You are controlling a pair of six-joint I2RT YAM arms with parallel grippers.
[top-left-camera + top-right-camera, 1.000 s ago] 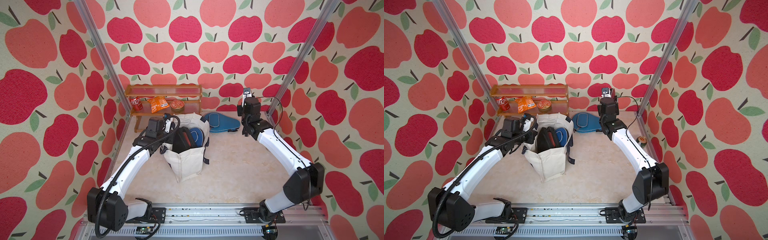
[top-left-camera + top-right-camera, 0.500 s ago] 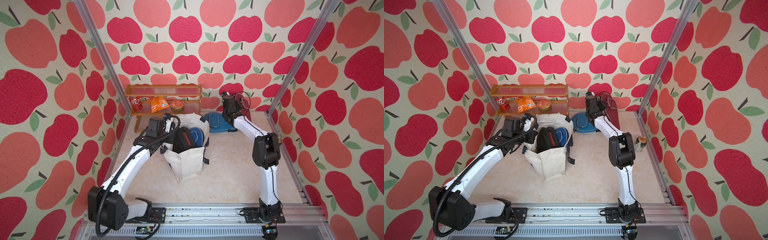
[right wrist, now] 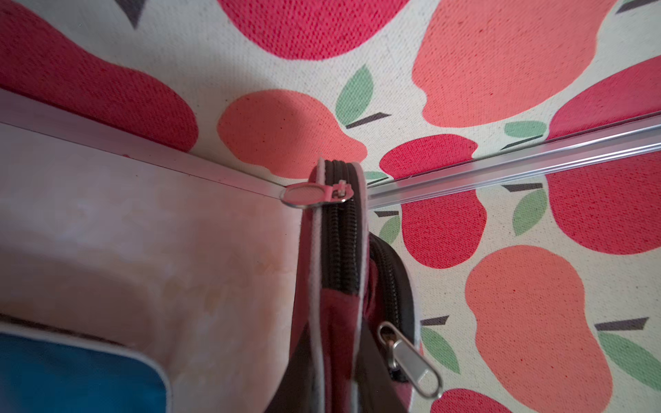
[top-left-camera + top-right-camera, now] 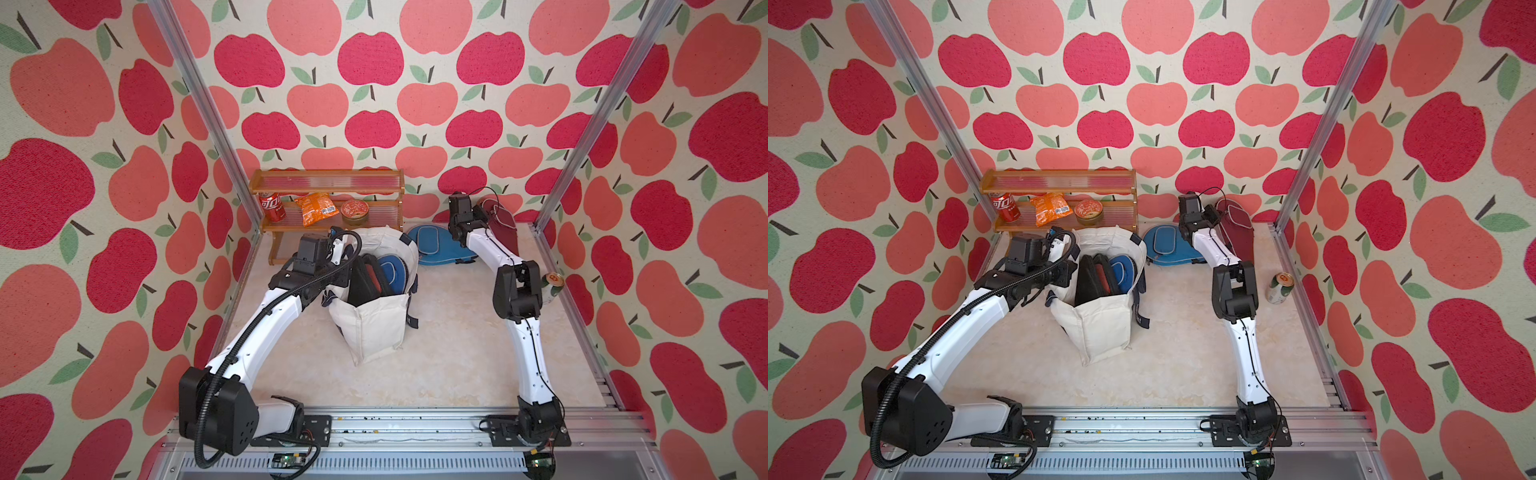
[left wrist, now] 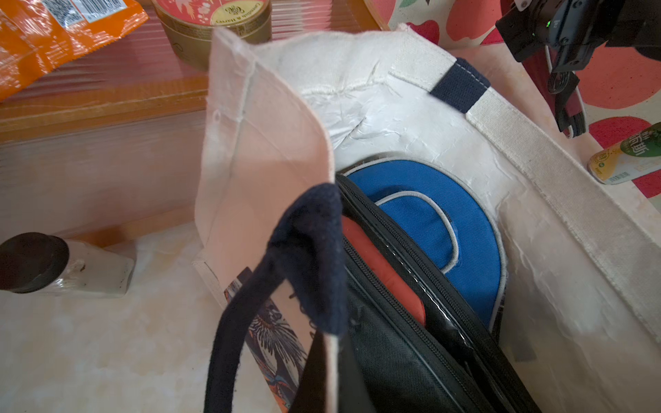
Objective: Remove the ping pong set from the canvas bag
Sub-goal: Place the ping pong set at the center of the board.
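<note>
The right gripper lowers the maroon zipped case onto the bare tabletop (image 4: 522, 246) (image 3: 230, 289) beside the flat blue case next and releases it. That back corner of the tabletop stands clear.
The cream canvas bag (image 4: 370, 328) (image 4: 1096, 328) stands open mid-table. Inside it, upright, are a black ping pong case with a red paddle (image 4: 365, 278) (image 5: 393, 339) and a blue case (image 4: 390, 270) (image 5: 429, 221). My left gripper (image 4: 343, 266) (image 5: 332, 393) is shut on the bag's left rim by the navy handle (image 5: 307, 250). Another blue case (image 4: 436, 245) (image 3: 71, 372) lies flat behind the bag. At the back right corner my right gripper (image 4: 482, 216) (image 3: 336, 393) is shut on a maroon zipped case (image 4: 503, 226) (image 4: 1239, 232) (image 3: 339, 286), held on edge above the floor.
A wooden shelf (image 4: 328, 183) against the back wall holds a red can (image 4: 272, 205), an orange snack bag (image 4: 316, 208) and a round tin (image 4: 354, 210). A green and white can (image 4: 552, 282) (image 4: 1281, 286) stands by the right wall. Metal frame posts mark both back corners.
The right arm has stretched out and down, its elbow going back and left and its wrist shifting left along the back wall, with the maroon case beside it. The left arm and bag have not moved.
</note>
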